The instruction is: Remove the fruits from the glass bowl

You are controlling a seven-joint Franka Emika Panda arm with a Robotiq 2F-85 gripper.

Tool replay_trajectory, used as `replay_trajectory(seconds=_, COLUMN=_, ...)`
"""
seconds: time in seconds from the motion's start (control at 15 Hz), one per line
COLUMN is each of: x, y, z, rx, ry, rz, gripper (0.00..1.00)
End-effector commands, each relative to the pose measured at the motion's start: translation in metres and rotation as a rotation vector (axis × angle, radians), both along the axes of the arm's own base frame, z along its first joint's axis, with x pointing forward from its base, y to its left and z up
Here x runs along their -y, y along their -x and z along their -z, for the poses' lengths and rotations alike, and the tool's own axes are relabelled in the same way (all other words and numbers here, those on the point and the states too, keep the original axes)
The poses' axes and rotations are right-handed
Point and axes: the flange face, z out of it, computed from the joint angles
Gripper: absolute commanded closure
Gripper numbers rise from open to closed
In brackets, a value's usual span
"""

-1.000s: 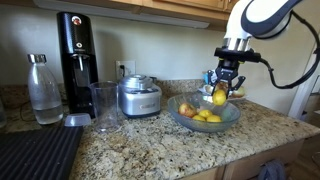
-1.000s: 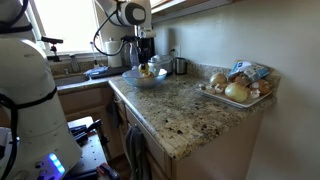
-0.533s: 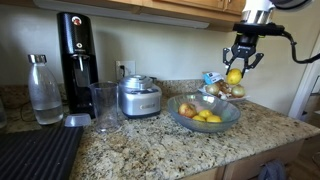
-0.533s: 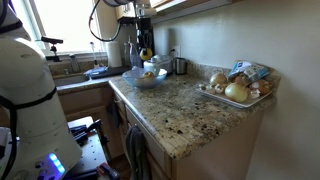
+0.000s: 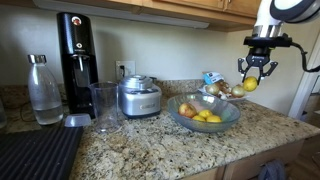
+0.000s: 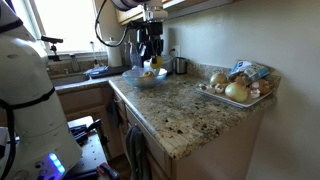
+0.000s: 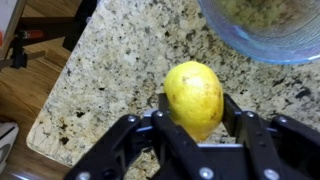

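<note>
The bare granite beside the glass bowl is below my gripper, so next I need to lower the yellow lemon [image 5: 250, 85] there and release it outside the bowl's rim.
My gripper [image 7: 197, 112] is shut on a yellow lemon [image 7: 194, 95], gripped at its sides. In an exterior view the gripper [image 5: 250, 80] hangs with the lemon [image 5: 250, 85] in the air, off to the side of the glass bowl [image 5: 176, 110] and above the counter. The wide bowl holds more fruits: a reddish one [image 5: 187, 109] and yellow ones [image 5: 206, 117]. In the wrist view the bowl's rim [image 7: 262, 42] shows at the top edge, with speckled granite below the lemon. From the other side the gripper [image 6: 153, 55] is seen hanging above the counter, beside the bowl [image 6: 146, 78].
A steel appliance [image 5: 139, 97], a tall glass cup [image 5: 104, 105], a bottle [image 5: 43, 90] and a black machine [image 5: 74, 55] stand along the counter. A tray with onion-like bulbs [image 6: 238, 91] sits by the wall. The counter's front edge [image 7: 62, 95] drops to the floor.
The gripper has lifted the lemon out of the bowl and carried it sideways, away from the bowl and toward the counter's end.
</note>
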Motion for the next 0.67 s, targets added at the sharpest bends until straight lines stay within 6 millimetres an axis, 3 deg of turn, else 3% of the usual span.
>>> replay_trajectory(seconds=0.0, x=0.023, y=0.000, z=0.045, rx=0.013, ry=0.004, rz=0.089, gripper=0.72)
replay_trajectory(seconds=0.27, x=0.035, y=-0.012, z=0.098, rx=0.028, ry=-0.004, rz=0.154, gripper=0.72)
replay_trajectory(seconds=0.6, x=0.041, y=-0.029, z=0.146, rx=0.054, ry=-0.016, rz=0.183, gripper=0.72)
